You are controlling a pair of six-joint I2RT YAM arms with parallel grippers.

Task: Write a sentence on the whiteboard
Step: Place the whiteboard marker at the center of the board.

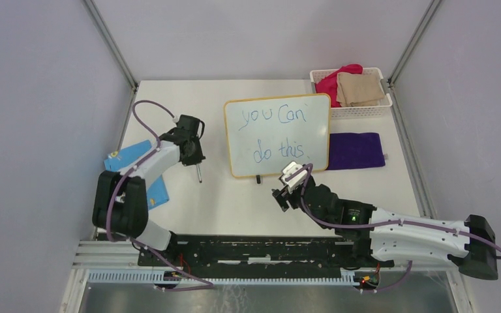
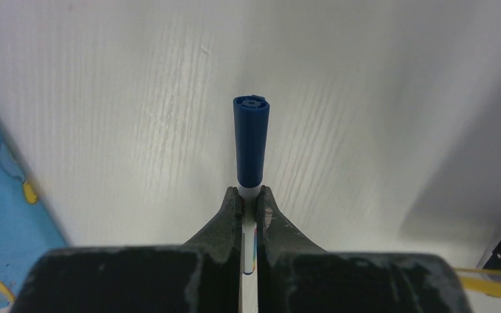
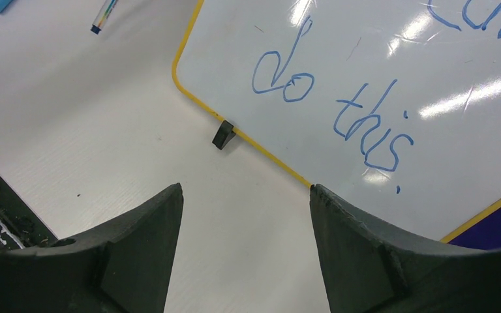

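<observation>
I will next lower the marker (image 1: 199, 173) in my left gripper away from my base and lay it down on the tabletop beside the whiteboard (image 1: 277, 135).
The whiteboard (image 1: 277, 135) lies at the table's middle, yellow-rimmed, with the blue sentence (image 1: 275, 134) "you Can do this." in two lines. My left gripper (image 1: 194, 160) is left of the board, shut on a marker (image 1: 199, 173) that points down at the table. In the left wrist view the jaws (image 2: 251, 193) pinch the marker's white barrel just below its blue cap (image 2: 251, 140). My right gripper (image 1: 287, 189) is open and empty at the board's near edge. The right wrist view shows the gripper (image 3: 244, 189), the board (image 3: 378, 59), "do this." (image 3: 339, 111) and a black foot (image 3: 222, 134).
A blue cloth (image 1: 137, 171) lies under my left arm and shows in the left wrist view (image 2: 0, 215). A white basket (image 1: 352, 111) with pink and beige cloths stands at the back right. A purple cloth (image 1: 356, 150) lies right of the board.
</observation>
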